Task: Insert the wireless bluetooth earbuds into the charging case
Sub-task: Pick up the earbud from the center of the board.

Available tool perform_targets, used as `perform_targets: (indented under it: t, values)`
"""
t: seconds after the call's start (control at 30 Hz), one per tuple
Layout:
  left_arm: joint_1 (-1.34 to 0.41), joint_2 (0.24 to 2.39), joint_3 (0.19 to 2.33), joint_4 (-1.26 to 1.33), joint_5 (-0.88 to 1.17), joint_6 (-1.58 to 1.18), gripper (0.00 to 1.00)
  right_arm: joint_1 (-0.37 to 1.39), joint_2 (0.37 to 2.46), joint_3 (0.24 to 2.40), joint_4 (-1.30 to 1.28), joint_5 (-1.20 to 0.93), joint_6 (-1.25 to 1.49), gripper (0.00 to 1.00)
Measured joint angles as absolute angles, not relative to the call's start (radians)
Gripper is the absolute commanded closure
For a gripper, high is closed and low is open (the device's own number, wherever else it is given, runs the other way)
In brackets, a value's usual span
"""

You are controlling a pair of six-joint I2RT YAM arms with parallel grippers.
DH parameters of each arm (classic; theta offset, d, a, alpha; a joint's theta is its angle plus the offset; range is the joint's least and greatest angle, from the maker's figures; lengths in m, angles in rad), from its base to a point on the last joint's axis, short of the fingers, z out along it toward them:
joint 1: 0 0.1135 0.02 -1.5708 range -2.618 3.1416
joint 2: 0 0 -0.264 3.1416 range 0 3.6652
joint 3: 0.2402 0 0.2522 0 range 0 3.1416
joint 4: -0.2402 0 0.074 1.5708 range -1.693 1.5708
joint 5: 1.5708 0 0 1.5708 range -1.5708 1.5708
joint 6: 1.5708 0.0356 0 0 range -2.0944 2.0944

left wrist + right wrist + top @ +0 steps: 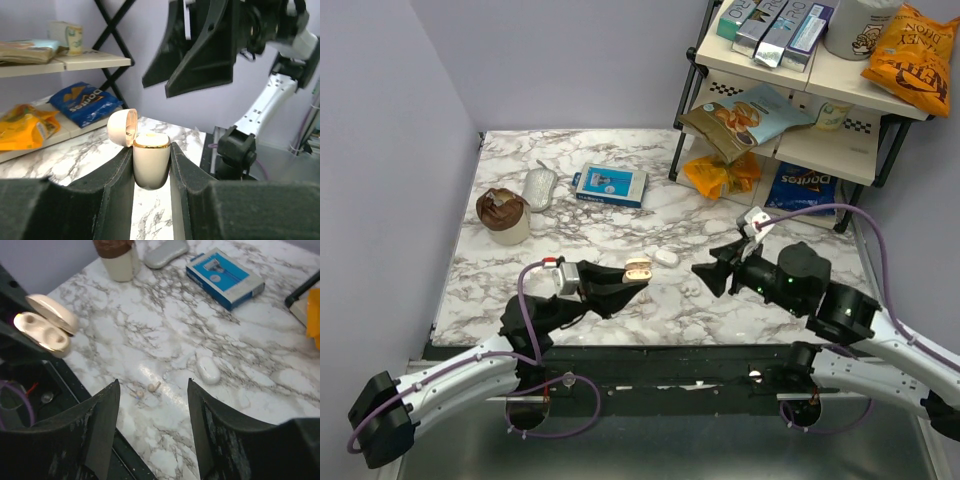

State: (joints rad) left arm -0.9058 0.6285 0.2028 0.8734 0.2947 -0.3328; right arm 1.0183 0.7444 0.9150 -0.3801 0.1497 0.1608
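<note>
The sockets of the charging case are empty, so the right gripper needs to move down toward the left in the top view next, onto the earbud nearer the table's front edge.
My left gripper (634,276) is shut on the beige charging case (151,160), held upright above the table with its lid (122,127) flipped open. In the right wrist view the charging case (42,330) shows two empty sockets. Two small earbuds (154,386) (139,393) lie close together on the marble near the table's front edge. My right gripper (153,382) hovers above them, open, with nothing between its fingers. From the left wrist view the right gripper (200,60) hangs just beyond the case.
A small white oval case (207,370) lies just past the earbuds. Further back are a blue box (610,184), a grey pouch (539,188) and a brown-topped cup (504,215). A black shelf rack (800,140) with snack bags fills the back right.
</note>
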Motion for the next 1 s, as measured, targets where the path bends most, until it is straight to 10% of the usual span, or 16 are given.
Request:
perform_targets:
  t: [0.3, 1.0]
  values:
    - [-0.917, 0.622, 0.064, 1.011, 0.227, -0.359, 1.00, 1.006, 0.734, 0.504, -0.288, 0.237, 0.333, 0.43]
    - [-0.970, 0.169, 0.052, 0.667, -0.174, -0.318, 1.00, 1.005, 1.394, 0.624, 0.125, -0.076, 0.528, 0.48]
